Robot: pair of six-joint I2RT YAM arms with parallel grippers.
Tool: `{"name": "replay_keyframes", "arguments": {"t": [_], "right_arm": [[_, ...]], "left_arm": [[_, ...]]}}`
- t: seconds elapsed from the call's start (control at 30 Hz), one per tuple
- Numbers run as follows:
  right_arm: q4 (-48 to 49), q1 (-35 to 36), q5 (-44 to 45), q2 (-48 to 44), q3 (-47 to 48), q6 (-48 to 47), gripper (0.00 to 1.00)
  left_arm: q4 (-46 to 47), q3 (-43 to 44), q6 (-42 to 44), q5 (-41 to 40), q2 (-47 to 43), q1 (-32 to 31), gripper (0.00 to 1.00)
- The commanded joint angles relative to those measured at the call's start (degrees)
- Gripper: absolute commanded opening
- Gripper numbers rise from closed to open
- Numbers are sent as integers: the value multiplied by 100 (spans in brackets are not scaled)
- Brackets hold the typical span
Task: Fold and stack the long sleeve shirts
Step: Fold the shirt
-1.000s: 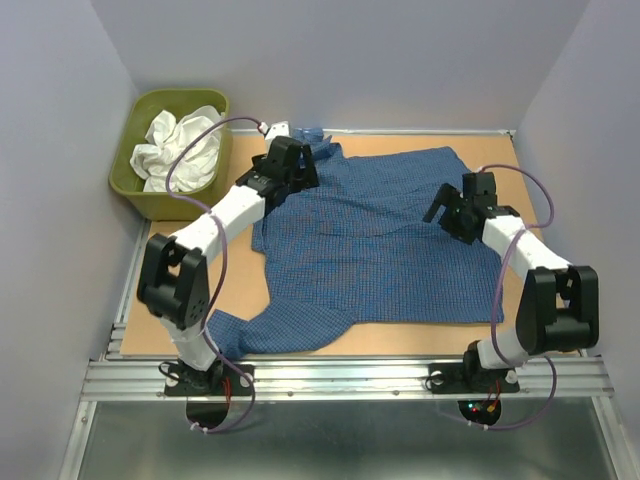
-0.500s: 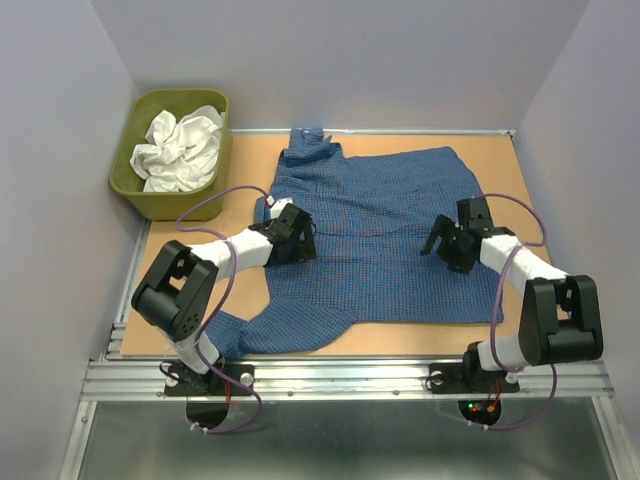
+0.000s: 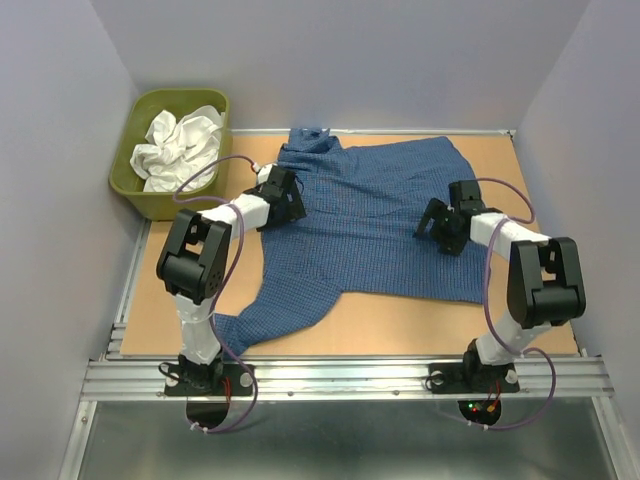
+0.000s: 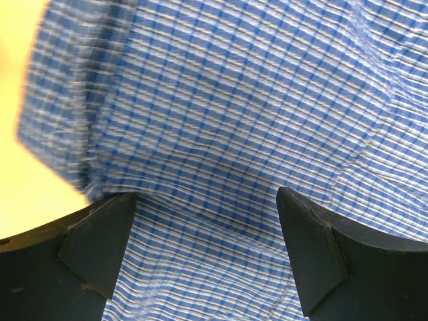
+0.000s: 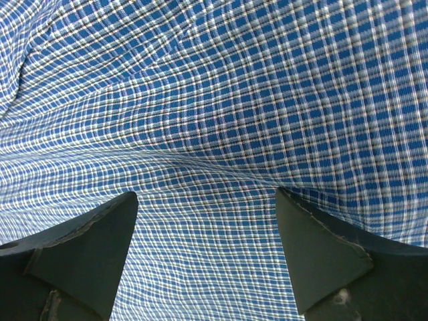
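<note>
The table is bare beside the shirt's edge where the trailing sleeve begins, leaving finger room, so my left gripper needs to move back there along its side next.
The dark blue checked long sleeve shirt (image 3: pixel 370 225) lies spread flat on the tan table, collar toward the back left, with one sleeve (image 3: pixel 270 315) trailing to the near left. My left gripper (image 3: pixel 285 198) sits low on the shirt's left side, open. The left wrist view shows checked cloth (image 4: pixel 221 120) spanning the gap between its fingers (image 4: pixel 93 247) and nothing pinched. My right gripper (image 3: pixel 440 225) rests on the shirt's right part, also open, with cloth (image 5: pixel 214 100) stretched under its fingers (image 5: pixel 321 254). A crumpled white garment (image 3: pixel 182 145) lies in the tub.
The olive-green tub (image 3: pixel 128 170) stands at the back left corner, on the table. Bare tan tabletop (image 3: pixel 400 325) shows along the near edge and on the right. Purple walls close in on three sides.
The left gripper came down onto the shirt's left side near the collar, shifting a little sideways. The right gripper crept left. The shirt slid a little toward the back.
</note>
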Motion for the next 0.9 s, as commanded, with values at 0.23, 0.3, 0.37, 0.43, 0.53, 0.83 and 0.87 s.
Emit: {"name": "replay_keyframes", "arguments": {"t": [0.23,0.3,0.37,0.43,0.53,0.83,0.87], "right_arm": [[-100,18,866,-523,245,84,97],[-451,1,1182,-981,122,127,100],[-671,-60,1605,-1262,-115,224,100],[-1014,-174,1790,-1665,-352,408,100],[-1313,-271,2010,-2027,-493,698,100],[-1947,-518,2265,-2388,-986,1472,100],[-1947,-544,2256,-2415,-1038,1525,100]], "left_arm": [[-643,-425,-15,117,-1503,195,99],[-695,-830,-156,143,-2221,186,99],[-783,-1480,-315,222,-2620,186,99],[-871,-2058,-420,458,-3051,186,99],[-959,-2683,-543,661,-3359,186,99],[-634,-3512,-763,1215,-3396,168,92],[-591,-3512,-737,1259,-3343,168,91]]}}
